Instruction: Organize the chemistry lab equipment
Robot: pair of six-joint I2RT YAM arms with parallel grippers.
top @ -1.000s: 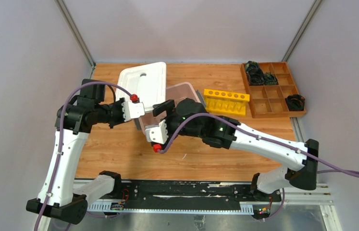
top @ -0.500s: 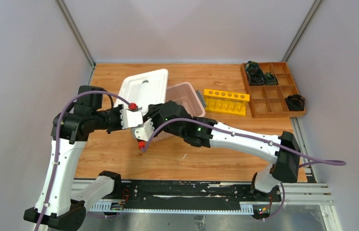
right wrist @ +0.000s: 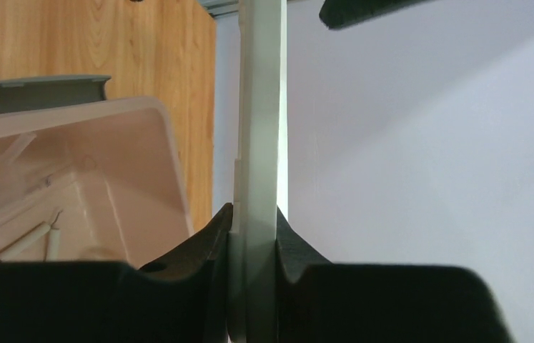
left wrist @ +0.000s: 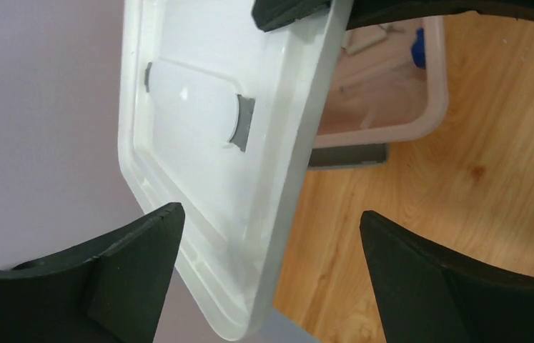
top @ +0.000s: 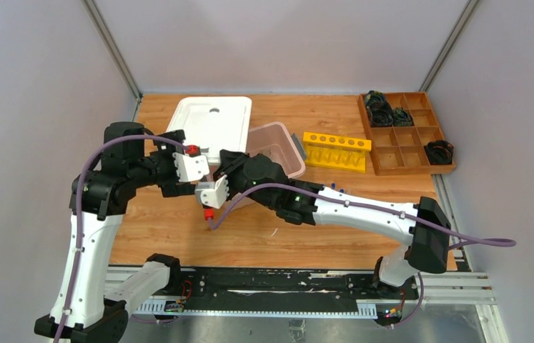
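My right gripper should next swing to the right in the top view, lower the lid onto the container's rim and release it, because the container (top: 290, 146) is open.
A white lid (top: 214, 120) is held up on edge over the left side of a clear pinkish container (top: 290, 146). My right gripper (right wrist: 253, 214) is shut on the lid's edge (right wrist: 258, 143), which is pinched between both fingers. My left gripper (left wrist: 269, 211) stands open, with the lid's corner (left wrist: 199, 186) passing between its spread fingers without touching them. Inside the container lie clear tubes (left wrist: 374, 68), one with a blue base (left wrist: 417, 51), and thin white pieces (right wrist: 31, 239). The rest of the container's contents are hidden by the arms.
A yellow tube rack (top: 335, 150) stands right of the container. A wooden compartment box (top: 405, 132) with black items sits at the far right. The container's grey latch (left wrist: 346, 155) hangs on its side. Grey walls enclose the table on three sides.
My left gripper has opened and let go of the lid. My right gripper has moved left and closed on the lid's edge. The lid has shifted slightly back and left.
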